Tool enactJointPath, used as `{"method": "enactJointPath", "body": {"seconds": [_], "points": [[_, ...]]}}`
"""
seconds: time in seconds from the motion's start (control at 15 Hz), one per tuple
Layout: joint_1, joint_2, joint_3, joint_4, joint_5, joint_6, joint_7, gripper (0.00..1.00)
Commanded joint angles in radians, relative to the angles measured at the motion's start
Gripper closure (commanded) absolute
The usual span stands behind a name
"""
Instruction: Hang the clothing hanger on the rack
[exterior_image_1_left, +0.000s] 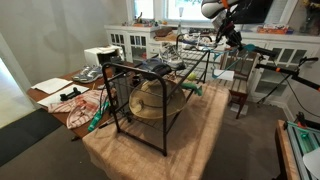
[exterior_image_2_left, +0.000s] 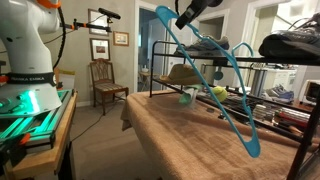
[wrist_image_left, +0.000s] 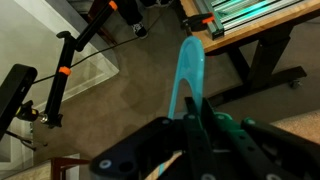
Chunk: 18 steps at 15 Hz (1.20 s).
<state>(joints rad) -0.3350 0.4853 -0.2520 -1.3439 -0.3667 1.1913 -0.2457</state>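
The teal hanger still hangs clear of the rack, so my gripper next needs to go down and toward the rack's long top bar to release it there.
A teal plastic clothing hanger (exterior_image_2_left: 215, 75) hangs in the air, held near one shoulder corner. My gripper (exterior_image_2_left: 188, 14) is shut on it, high above the table. In the wrist view the hanger's teal shoulder corner (wrist_image_left: 189, 65) sticks out from between my closed fingers (wrist_image_left: 193, 118). The rack (exterior_image_1_left: 140, 72) is a black tube frame standing on the cloth-covered table (exterior_image_1_left: 200, 135); it also shows in an exterior view (exterior_image_2_left: 152, 70), behind the hanger. My gripper (exterior_image_1_left: 231, 33) is up and off to the side of the rack's far end. The hanger does not touch the rack.
A straw hat (exterior_image_1_left: 150, 102) sits inside the rack, below its top, and dark items (exterior_image_1_left: 155, 67) lie on its top. A wooden chair (exterior_image_2_left: 105, 80) stands by the wall, and another wooden chair (exterior_image_1_left: 240, 90) stands near the table. The robot base (exterior_image_2_left: 25, 60) and a side table with clutter (exterior_image_1_left: 75, 95) stand close by.
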Motion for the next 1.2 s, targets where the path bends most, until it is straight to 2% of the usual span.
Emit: {"method": "enactJointPath", "body": {"seconds": [0.0, 0.4, 1.13], "points": [[-0.017, 0.059, 0.018, 0.083, 0.003, -0.072, -0.041, 0.98], [-0.029, 0.062, 0.023, 0.070, 0.005, -0.095, -0.055, 0.98], [-0.028, -0.036, 0.018, -0.143, 0.054, 0.143, 0.120, 0.98]]}}
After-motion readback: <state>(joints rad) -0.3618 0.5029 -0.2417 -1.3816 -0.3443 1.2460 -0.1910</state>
